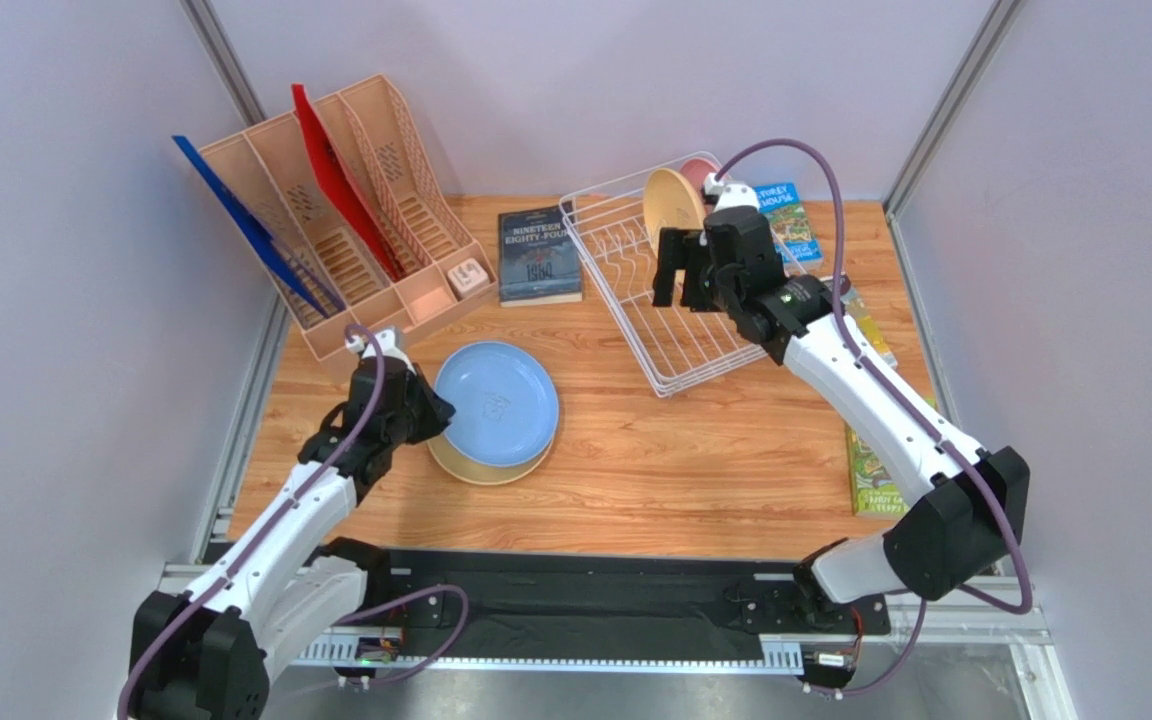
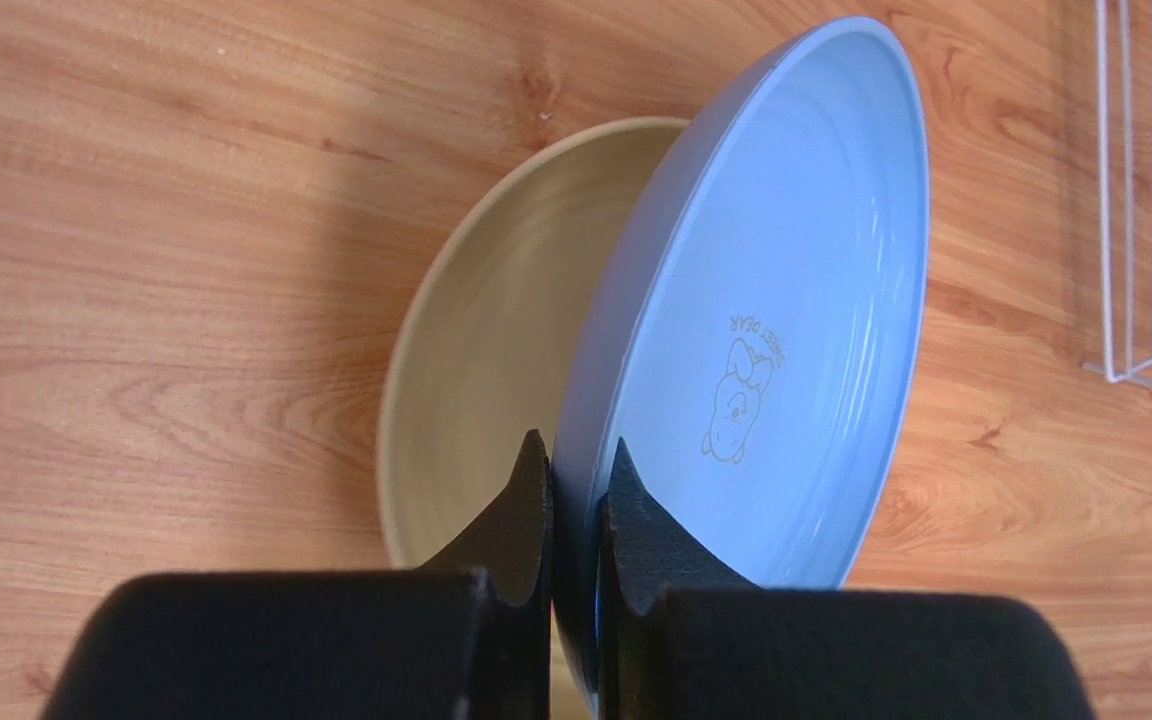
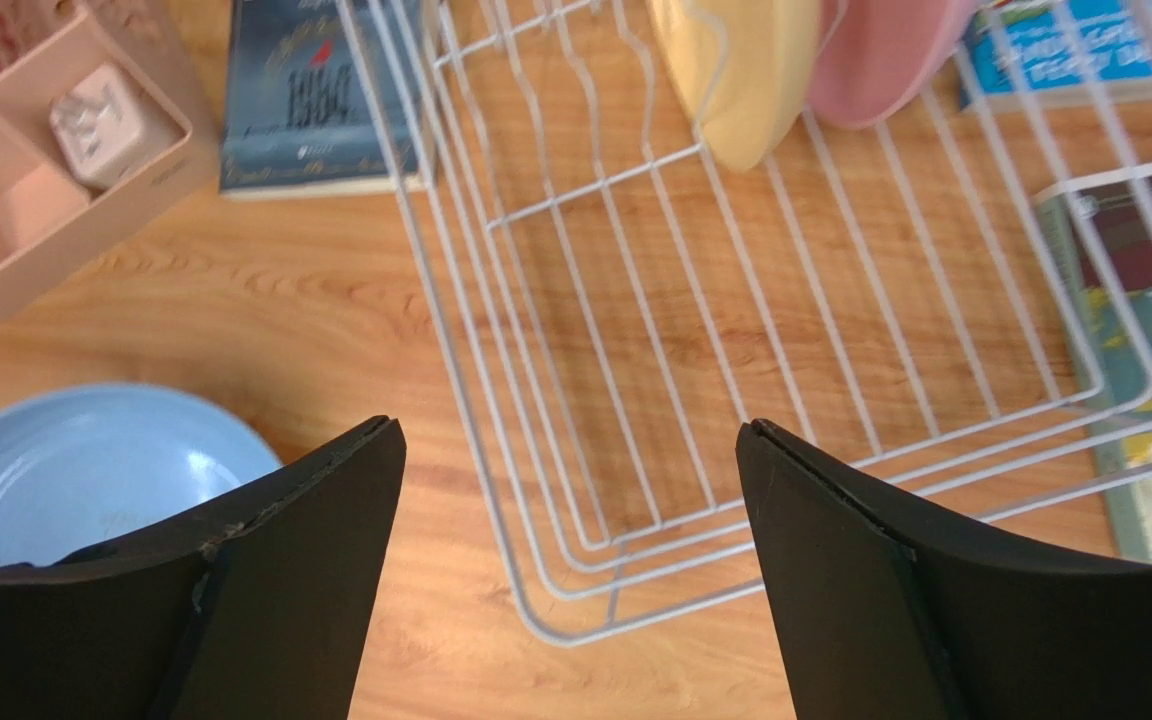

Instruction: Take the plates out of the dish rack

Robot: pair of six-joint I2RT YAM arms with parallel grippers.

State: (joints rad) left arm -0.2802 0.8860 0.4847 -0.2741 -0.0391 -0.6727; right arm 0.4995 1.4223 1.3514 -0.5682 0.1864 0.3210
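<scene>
My open right gripper will move outward over the rack (image 1: 642,308) and onto the tan-yellow plate's rim (image 1: 695,186), since that plate stands upright farther out than its fingers.
My left gripper (image 1: 425,408) (image 2: 579,465) is shut on the near rim of the light blue plate (image 1: 495,393) (image 2: 778,300). That plate lies over the pale yellow plate (image 1: 480,468) (image 2: 492,345) on the table, left of centre. The white wire dish rack (image 1: 642,308) (image 3: 537,270) stands at the back right. The tan-yellow plate (image 1: 672,200) (image 3: 740,68) and the pink plate (image 1: 699,165) (image 3: 883,60) stand upright at its far end. My right gripper (image 1: 683,281) (image 3: 567,435) is open and empty above the rack's near part, short of those plates.
A peach file organiser (image 1: 342,210) with a blue and a red folder stands at the back left. A dark book (image 1: 539,255) lies between it and the rack. More books lie behind the rack (image 1: 787,218) and along the right table edge (image 1: 880,458).
</scene>
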